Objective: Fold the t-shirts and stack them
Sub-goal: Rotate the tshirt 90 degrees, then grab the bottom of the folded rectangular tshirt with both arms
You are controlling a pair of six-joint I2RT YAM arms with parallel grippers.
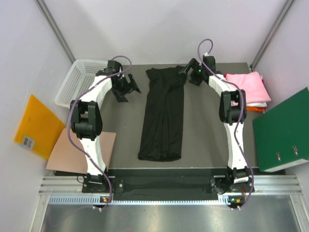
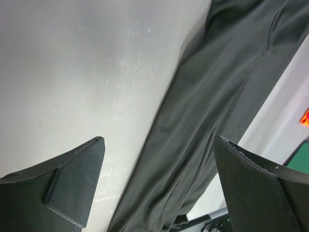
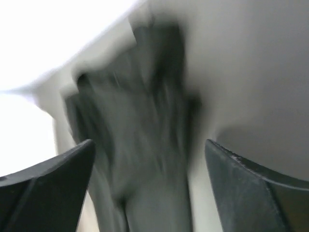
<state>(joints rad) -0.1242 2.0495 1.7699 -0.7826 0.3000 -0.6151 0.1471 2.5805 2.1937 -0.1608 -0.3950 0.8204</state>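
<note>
The near corner of the t-shirt by the brown sheet gets my left gripper next, moving back and down, since the long folded t-shirt's near end is free.
A black t-shirt [image 1: 163, 116] lies folded into a long narrow strip down the middle of the table; no lettering shows. It also shows in the left wrist view [image 2: 212, 111] and, blurred, in the right wrist view [image 3: 140, 125]. My left gripper [image 1: 126, 88] is open and empty, just left of the shirt's far end. My right gripper [image 1: 190, 70] is open and empty at the shirt's far right corner. A stack of folded tees lies at the right: pink [image 1: 248, 86] on top, white and orange [image 1: 259, 109] edges below.
A white mesh basket [image 1: 79, 81] stands at the far left. A green folder [image 1: 285, 130] lies at the right edge. A brown sheet [image 1: 79, 151] lies at the near left, a yellow envelope [image 1: 36, 126] beyond the table's left edge.
</note>
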